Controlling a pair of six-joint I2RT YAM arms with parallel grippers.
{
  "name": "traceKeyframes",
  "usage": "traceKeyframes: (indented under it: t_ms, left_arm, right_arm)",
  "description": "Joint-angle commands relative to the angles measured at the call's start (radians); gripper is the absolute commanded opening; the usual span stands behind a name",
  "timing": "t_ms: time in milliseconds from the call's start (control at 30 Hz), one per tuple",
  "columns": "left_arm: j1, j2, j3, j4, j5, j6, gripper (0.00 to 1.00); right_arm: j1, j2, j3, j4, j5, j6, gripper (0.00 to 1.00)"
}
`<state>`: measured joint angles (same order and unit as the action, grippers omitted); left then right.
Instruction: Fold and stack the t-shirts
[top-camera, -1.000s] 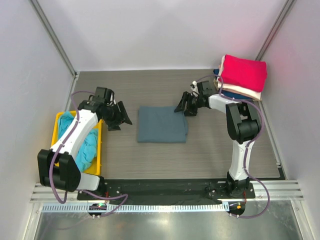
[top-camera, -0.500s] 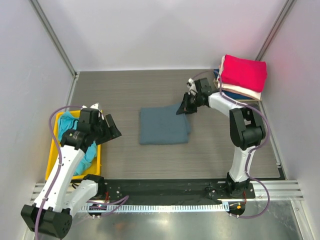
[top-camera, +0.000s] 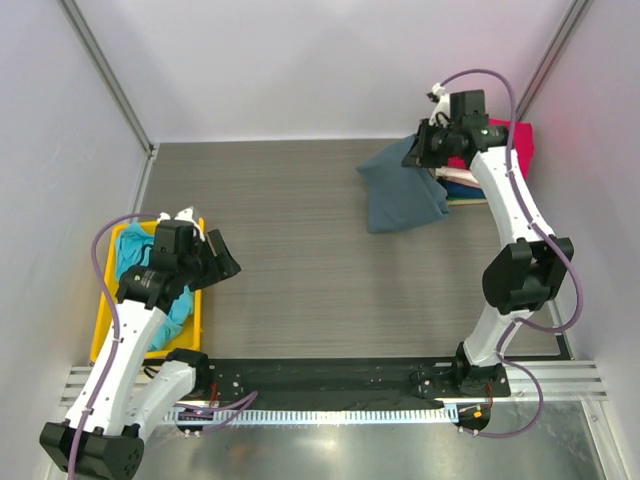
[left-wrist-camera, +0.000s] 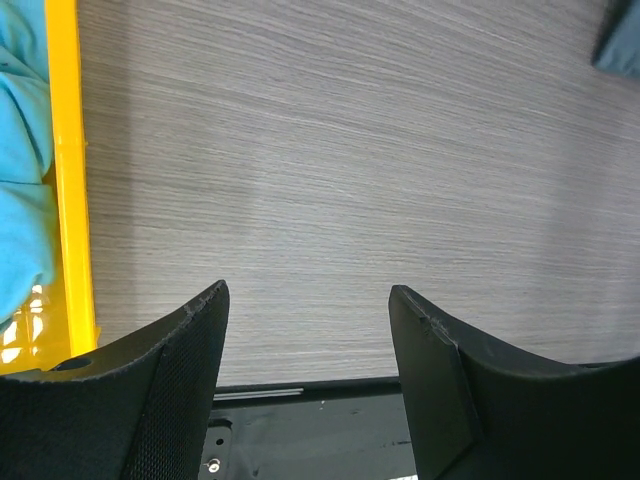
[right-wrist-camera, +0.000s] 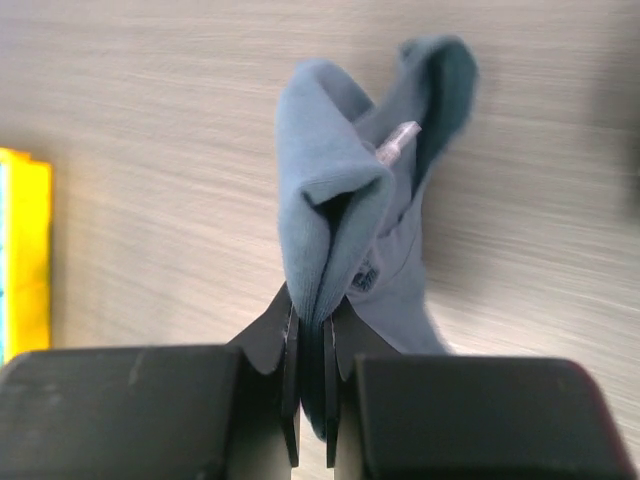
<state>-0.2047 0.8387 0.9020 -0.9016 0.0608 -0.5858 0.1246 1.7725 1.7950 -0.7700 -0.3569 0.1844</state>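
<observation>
I need to carry the folded grey-blue shirt across and release it on the stack's crimson top (top-camera: 523, 150), which lies to the right of my right gripper in the top view.
My right gripper (top-camera: 425, 153) is shut on the folded slate grey-blue t-shirt (top-camera: 402, 192) and holds it in the air beside the stack at the back right. The shirt hangs down from the fingers, bunched, in the right wrist view (right-wrist-camera: 345, 230). The stack has a crimson t-shirt (top-camera: 492, 150) on top, with cream and navy edges (top-camera: 462, 186) under it, partly hidden by the arm. My left gripper (top-camera: 222, 263) is open and empty over the table, next to the bin; its fingers (left-wrist-camera: 180, 380) frame bare table. A bright teal t-shirt (top-camera: 135, 262) lies crumpled in the bin.
The yellow plastic bin (top-camera: 196, 300) stands at the left edge of the table; its rim shows in the left wrist view (left-wrist-camera: 70, 180). Grey walls close in the table on the left, back and right. The black mounting rail (top-camera: 330, 375) runs along the near edge.
My right gripper has closed on the grey-blue shirt, lifted it off the table's middle and carried it back and right towards the stack. My left arm has drawn back beside the bin.
</observation>
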Motion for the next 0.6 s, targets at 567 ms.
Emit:
traceKeyframes:
  t_ms: [567]
  left_arm:
    - [-0.002,0.028,-0.006,0.043,-0.016,0.011,0.65]
  right_arm:
    - [-0.264,0.2,0.693,-0.18,-0.155,-0.18,0.01]
